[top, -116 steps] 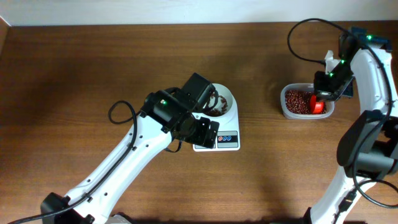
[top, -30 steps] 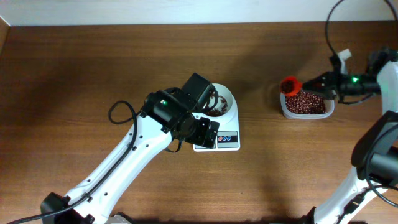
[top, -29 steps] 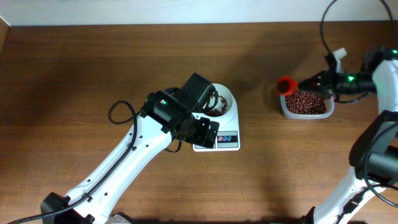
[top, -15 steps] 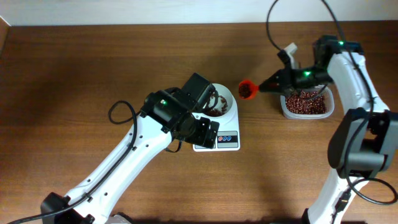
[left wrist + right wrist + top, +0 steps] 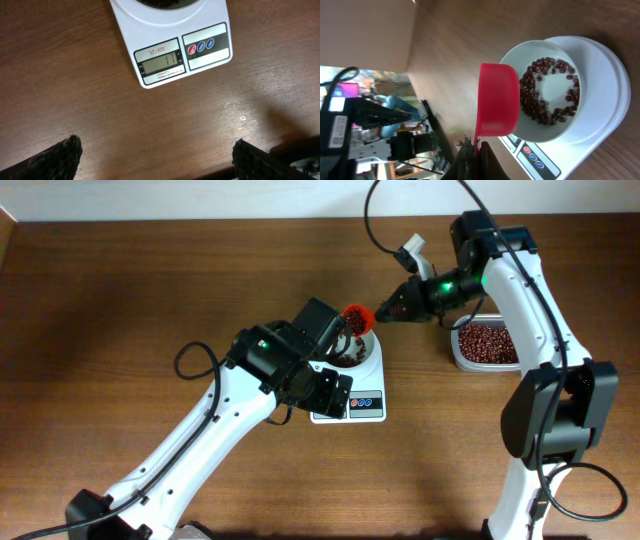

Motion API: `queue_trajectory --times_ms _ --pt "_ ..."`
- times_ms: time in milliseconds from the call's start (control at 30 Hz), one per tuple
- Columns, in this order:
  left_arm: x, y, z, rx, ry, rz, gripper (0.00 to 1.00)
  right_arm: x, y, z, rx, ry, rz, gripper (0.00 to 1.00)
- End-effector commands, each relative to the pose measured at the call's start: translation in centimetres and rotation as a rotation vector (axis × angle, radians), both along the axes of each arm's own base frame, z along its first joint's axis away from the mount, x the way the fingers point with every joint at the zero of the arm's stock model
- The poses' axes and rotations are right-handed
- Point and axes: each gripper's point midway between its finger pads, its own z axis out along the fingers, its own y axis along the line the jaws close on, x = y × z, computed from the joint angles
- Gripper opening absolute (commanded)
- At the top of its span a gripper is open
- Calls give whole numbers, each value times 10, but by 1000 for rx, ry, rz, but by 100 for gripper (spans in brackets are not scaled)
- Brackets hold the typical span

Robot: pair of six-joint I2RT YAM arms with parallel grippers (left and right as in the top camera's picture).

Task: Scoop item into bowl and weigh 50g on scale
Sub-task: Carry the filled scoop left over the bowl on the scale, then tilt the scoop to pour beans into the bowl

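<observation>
The robot's right gripper needs to tip the scoop [image 5: 354, 317] over the bowl next, since beans still show in the scoop, then move over the clear tub [image 5: 487, 345] and keep hold of the scoop's handle there.
The white bowl [image 5: 362, 345] stands on the white scale [image 5: 372, 402], with a thin ring of red-brown beans [image 5: 546, 95] in it. A red scoop [image 5: 354, 317] hangs over the bowl's far rim, its cup on its side in the right wrist view. My right gripper [image 5: 388, 310] is shut on the scoop's handle. In the left wrist view the scale's display [image 5: 159, 61] seems to read 17. My left gripper [image 5: 156, 144] stands wide open above the table, just in front of the scale, holding nothing.
A clear tub [image 5: 489, 345] full of beans sits to the right of the scale. My left arm [image 5: 215, 430] reaches in from the lower left, and its black wrist covers the scale's left part. The right arm [image 5: 525, 290] arches over the tub.
My right arm has swung left, carrying the red scoop from the tub's left edge to above the bowl. The left arm and scale have not moved.
</observation>
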Motion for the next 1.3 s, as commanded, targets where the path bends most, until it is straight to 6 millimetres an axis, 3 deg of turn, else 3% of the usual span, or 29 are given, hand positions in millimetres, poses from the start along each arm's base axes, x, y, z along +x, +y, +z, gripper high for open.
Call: queue_trajectory --times_ms 0,200,433,700,967,1167,1267 --pt "-1 0 -2 7 3 9 99 4 4 -2 -107 -76 34 4" --pt "-1 0 -2 7 3 9 99 2 11 -10 -255 -140 79 4" --pt "-1 0 -2 7 3 9 99 5 17 -4 -432 -254 116 4" --pt "-1 0 -2 7 3 9 99 5 24 11 -469 -311 129 4" --pt "-1 0 -2 7 3 9 99 -4 29 9 -475 -367 239 4" --pt "-1 0 -2 7 3 9 99 5 17 0 -646 -423 244 4" --pt "-1 0 -2 7 3 9 99 8 21 0 -658 -450 247 4"
